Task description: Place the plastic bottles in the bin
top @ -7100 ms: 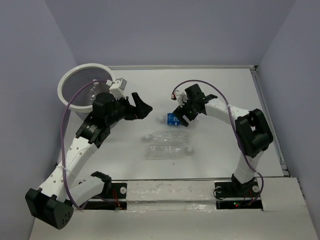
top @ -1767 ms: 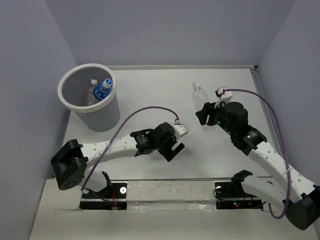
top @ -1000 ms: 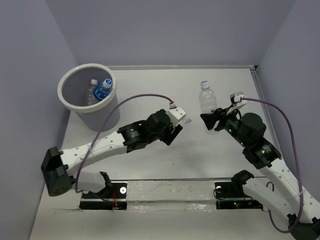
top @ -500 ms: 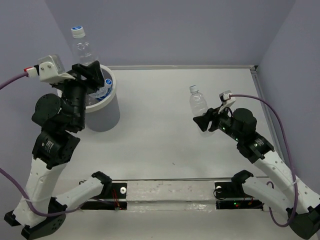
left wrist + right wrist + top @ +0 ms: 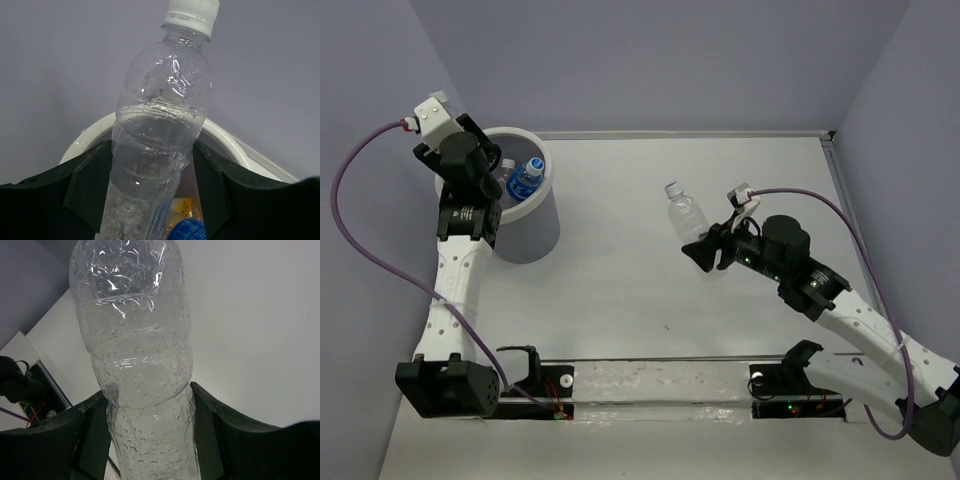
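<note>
My right gripper lifts the clear bottle next and moves it outward, to the left in the top view, over the bin's opening (image 5: 512, 174).
The bin (image 5: 542, 228) is a round white bucket at the table's far left. A blue-labelled bottle (image 5: 527, 178) and a clear one (image 5: 507, 170) lie inside it. My left gripper (image 5: 478, 170) hangs over the bin's left rim. In the left wrist view that gripper (image 5: 152, 150) is shut on a clear white-capped bottle (image 5: 160, 120), with the bin's rim (image 5: 226, 137) and a blue cap (image 5: 186, 231) below. My right gripper (image 5: 705, 250) is mid-table, shut on another clear bottle (image 5: 682, 208). The right wrist view shows this gripper (image 5: 147, 400) pinching the wet bottle (image 5: 135, 340) at its waist.
Purple-grey walls close the table on the left, back and right. A raised strip (image 5: 852, 225) runs along the right edge. The arms' mounting rail (image 5: 660, 385) lies at the near edge. A purple cable (image 5: 350, 190) loops out left of the left arm.
The left arm has brought its bottle down from high above the bin to the bin's left rim. The right arm has lifted its bottle over the table's middle.
</note>
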